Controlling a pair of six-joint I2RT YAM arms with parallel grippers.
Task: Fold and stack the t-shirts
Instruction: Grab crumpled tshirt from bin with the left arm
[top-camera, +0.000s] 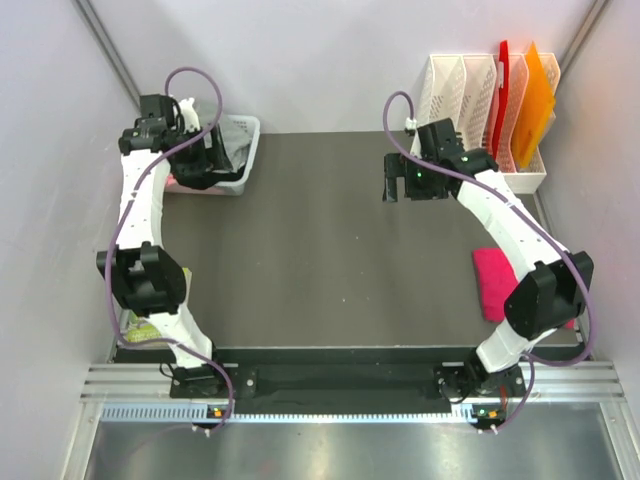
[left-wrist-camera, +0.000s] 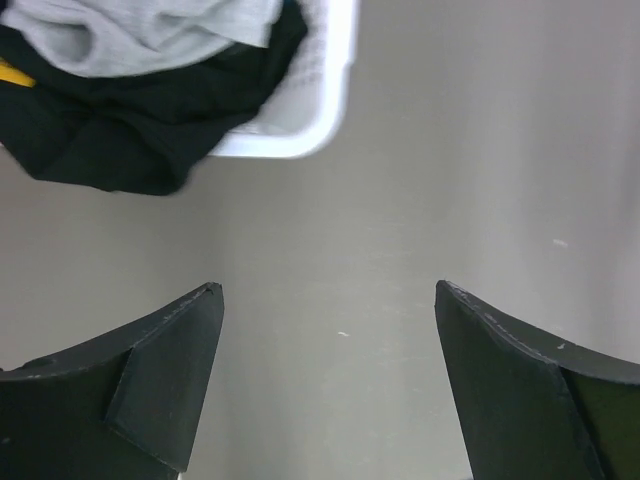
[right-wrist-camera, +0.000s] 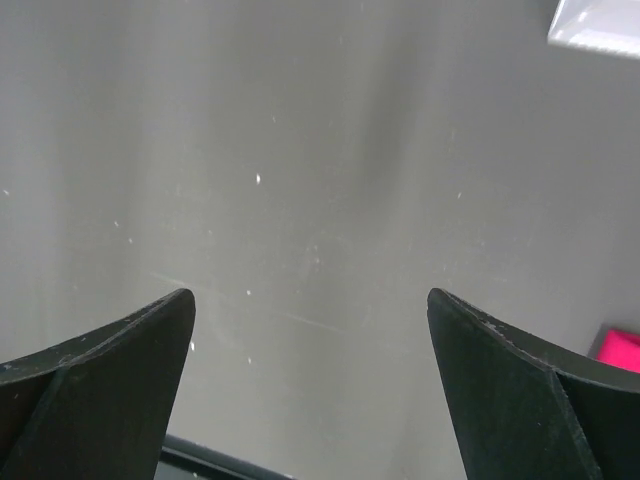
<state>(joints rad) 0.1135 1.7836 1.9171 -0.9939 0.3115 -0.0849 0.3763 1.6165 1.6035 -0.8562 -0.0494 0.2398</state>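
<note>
My left gripper must next reach outward and down onto the light grey t-shirt's near folds, uppermost on the black cloth.
The light grey t-shirt (left-wrist-camera: 150, 35) lies crumpled in a white basket (left-wrist-camera: 312, 110) on top of a black cloth (left-wrist-camera: 120, 135). My left gripper (left-wrist-camera: 328, 290) is open and empty over bare table, just short of the basket's corner. In the top view it (top-camera: 203, 165) hangs at the basket (top-camera: 243, 140) at the back left. The magenta-pink t-shirt (top-camera: 492, 282) lies folded at the table's right edge, partly under my right arm; its corner shows in the right wrist view (right-wrist-camera: 622, 348). My right gripper (right-wrist-camera: 308, 295) is open and empty above bare table at the back right (top-camera: 397, 186).
A white file rack (top-camera: 470, 90) stands at the back right with a red folder (top-camera: 502, 75) and an orange folder (top-camera: 536, 100). The dark table mat (top-camera: 320, 250) is walled in by grey panels. A yellow-green item (top-camera: 140, 326) lies on the mat, at its left edge.
</note>
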